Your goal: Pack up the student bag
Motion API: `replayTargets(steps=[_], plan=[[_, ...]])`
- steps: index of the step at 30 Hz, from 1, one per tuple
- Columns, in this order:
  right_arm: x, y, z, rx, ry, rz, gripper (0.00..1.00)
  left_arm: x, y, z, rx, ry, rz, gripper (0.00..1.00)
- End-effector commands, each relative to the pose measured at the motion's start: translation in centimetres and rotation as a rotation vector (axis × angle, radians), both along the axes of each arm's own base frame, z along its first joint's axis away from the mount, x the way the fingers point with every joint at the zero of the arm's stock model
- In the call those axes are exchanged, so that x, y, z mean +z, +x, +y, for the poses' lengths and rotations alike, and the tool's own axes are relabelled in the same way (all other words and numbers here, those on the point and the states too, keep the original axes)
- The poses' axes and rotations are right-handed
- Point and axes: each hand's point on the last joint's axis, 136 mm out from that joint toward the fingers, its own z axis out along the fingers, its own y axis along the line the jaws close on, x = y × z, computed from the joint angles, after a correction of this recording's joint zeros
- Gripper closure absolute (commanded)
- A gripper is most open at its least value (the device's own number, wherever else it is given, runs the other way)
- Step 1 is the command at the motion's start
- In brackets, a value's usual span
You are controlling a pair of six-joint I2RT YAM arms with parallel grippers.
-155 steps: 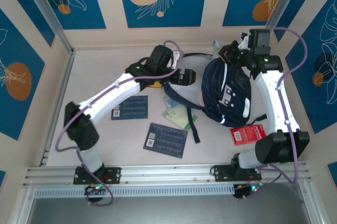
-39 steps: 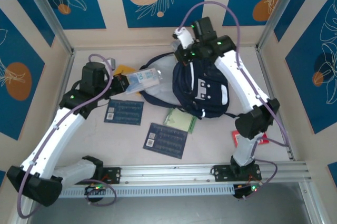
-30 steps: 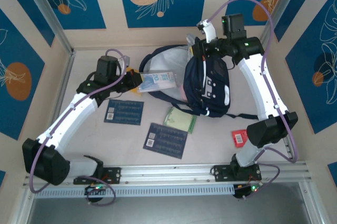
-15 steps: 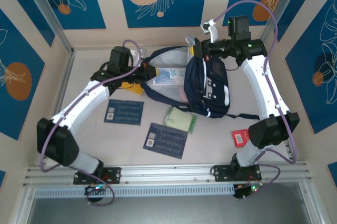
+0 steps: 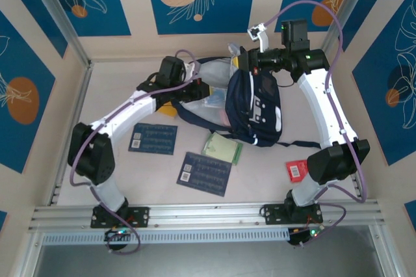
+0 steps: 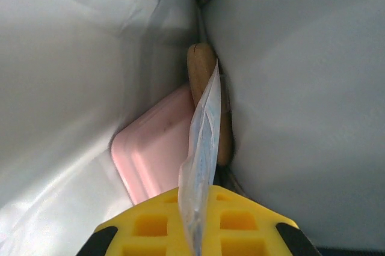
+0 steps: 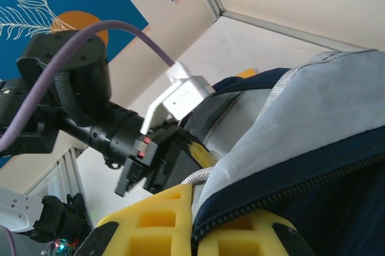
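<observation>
My left gripper will push deeper into the bag (image 5: pixel 260 105) next and let go of the clear plastic packet by the pink box, because that box is ahead of the gripper's yellow fingers.
The student bag (image 5: pixel 260 105), dark navy with white stripes, lies at the back right with its grey-lined mouth facing left. My right gripper (image 5: pixel 244 62) is shut on the bag's zipper rim (image 7: pixel 240 208) and holds the mouth up. My left gripper (image 5: pixel 198 92) is inside the opening, shut on a clear plastic packet (image 6: pixel 201 142) that stands edge-on between its yellow jaws. In the left wrist view, grey lining (image 6: pixel 301 88) surrounds a pink box (image 6: pixel 153 154) and a brown wooden piece (image 6: pixel 201 67) deeper inside. The right wrist view has the left gripper (image 7: pixel 180 148) entering the bag.
On the table in front of the bag lie two dark blue cards (image 5: pixel 156 138) (image 5: pixel 205 173), a green pad (image 5: pixel 221 147) and a red packet (image 5: pixel 298 170). A yellow item (image 5: pixel 168 109) sits under the left arm. One of the bag's straps (image 5: pixel 296 144) trails right. Walls close in on three sides.
My left arm has swung right and pushed the plastic packet from the table's left side into the bag's mouth. The right gripper has kept its hold on the rim.
</observation>
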Motion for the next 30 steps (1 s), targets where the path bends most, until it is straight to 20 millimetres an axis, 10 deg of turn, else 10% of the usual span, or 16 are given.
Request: replayTargets(steps=[1,10,15,19,30], plan=[[6.1,-2.6,1.3,0.098,0.098,-0.195,1.00,0.2,1.3,-2.9,-0.023,-0.042,-0.023,0.97],[4.6,-1.9,3.4,0.128,0.068,-0.168,1.00,-2.8,3.5,-11.2,-0.048,-0.088,0.029,0.89],[3.7,-1.0,2.9,0.089,0.039,-0.171,1.00,-3.4,2.5,-14.6,-0.108,-0.128,0.091,0.46],[2.6,0.4,1.3,0.011,-0.004,-0.166,1.00,-2.4,2.4,-12.6,-0.070,-0.086,0.066,0.23],[-0.5,6.1,-8.8,-0.399,-0.098,-0.147,1.00,2.3,1.3,-4.4,0.005,-0.015,-0.004,0.10]])
